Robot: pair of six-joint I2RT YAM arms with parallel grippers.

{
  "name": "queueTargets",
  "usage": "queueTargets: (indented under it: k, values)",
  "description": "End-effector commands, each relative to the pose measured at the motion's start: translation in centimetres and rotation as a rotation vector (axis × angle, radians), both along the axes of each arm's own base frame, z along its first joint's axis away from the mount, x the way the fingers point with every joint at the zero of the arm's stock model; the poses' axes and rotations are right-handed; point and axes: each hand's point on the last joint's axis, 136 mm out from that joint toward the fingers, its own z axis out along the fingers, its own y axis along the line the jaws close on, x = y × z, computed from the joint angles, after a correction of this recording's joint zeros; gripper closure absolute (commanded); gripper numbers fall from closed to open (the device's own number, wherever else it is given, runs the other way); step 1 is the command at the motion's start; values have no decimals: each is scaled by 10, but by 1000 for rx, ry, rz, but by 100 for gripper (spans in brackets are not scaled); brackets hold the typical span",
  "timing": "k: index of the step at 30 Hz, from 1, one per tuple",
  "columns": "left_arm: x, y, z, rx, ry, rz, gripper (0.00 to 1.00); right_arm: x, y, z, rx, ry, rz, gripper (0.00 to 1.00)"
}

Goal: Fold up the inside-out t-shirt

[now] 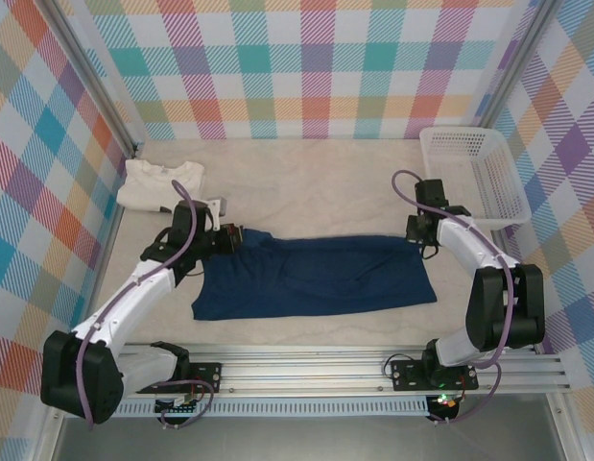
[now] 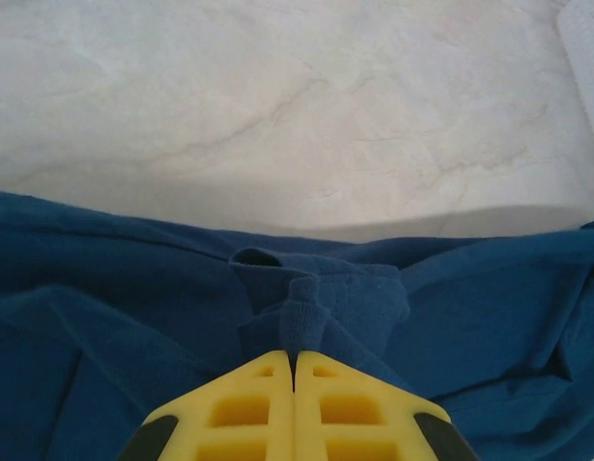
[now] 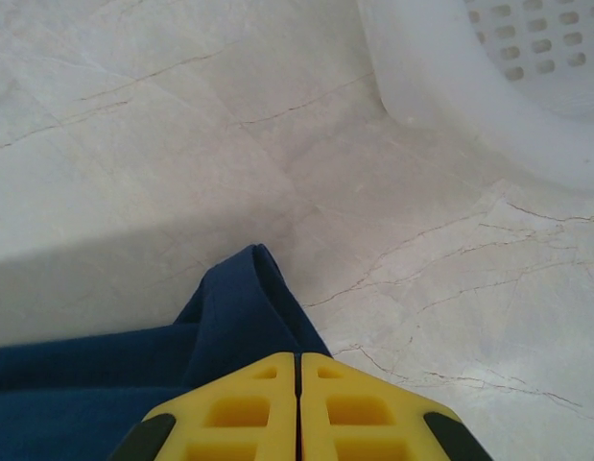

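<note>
The navy t-shirt lies toward my base, so I need to pull my left gripper back over the t-shirt (image 1: 311, 277) next and let go of the fold of cloth.
The inside-out t-shirt (image 1: 311, 277) is dark navy and lies as a wide band across the middle of the table. My left gripper (image 1: 229, 237) is at its far left corner, shut on a bunched ridge of navy cloth (image 2: 311, 312) that pokes out from between the yellow fingers (image 2: 244, 408). My right gripper (image 1: 418, 230) is at the far right corner, shut on a raised fold of the t-shirt (image 3: 244, 307) ahead of its yellow fingers (image 3: 354, 408). The cloth between the two grippers runs roughly straight along the far edge.
A cream-white folded shirt (image 1: 157, 184) lies at the back left. A white plastic basket (image 1: 469, 173) stands at the back right, its wall (image 3: 440, 77) close beyond the right gripper. The marble tabletop (image 1: 316, 182) stretches behind the t-shirt.
</note>
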Motion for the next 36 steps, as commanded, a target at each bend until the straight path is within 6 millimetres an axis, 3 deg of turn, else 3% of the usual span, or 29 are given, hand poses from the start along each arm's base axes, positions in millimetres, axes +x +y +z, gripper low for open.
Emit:
queueTargets:
  k: [1,6,12,22,24,27,31,36]
  values:
    - [-10,2,-9,-9,20,32,100,0,-9,-1,-21,-20,-45,92]
    - [-28,5,-33,-3,94,51,100,-8,-15,-10,-49,3,-68,91]
    - [-51,13,-47,-18,136,90,100,-19,-16,-19,-49,34,-84,89]
    - [-74,20,-74,-19,227,123,100,-48,0,-51,58,136,-72,83]
    - [-79,19,-79,-27,253,118,100,-48,0,-47,52,131,-75,78]
    - [-80,16,-71,-47,243,110,92,-40,7,-28,89,61,-47,67]
    - [-70,21,-42,-54,132,131,73,-26,33,1,110,-60,63,57]
    - [-46,12,-15,-107,8,125,56,-11,83,1,174,-75,206,51]
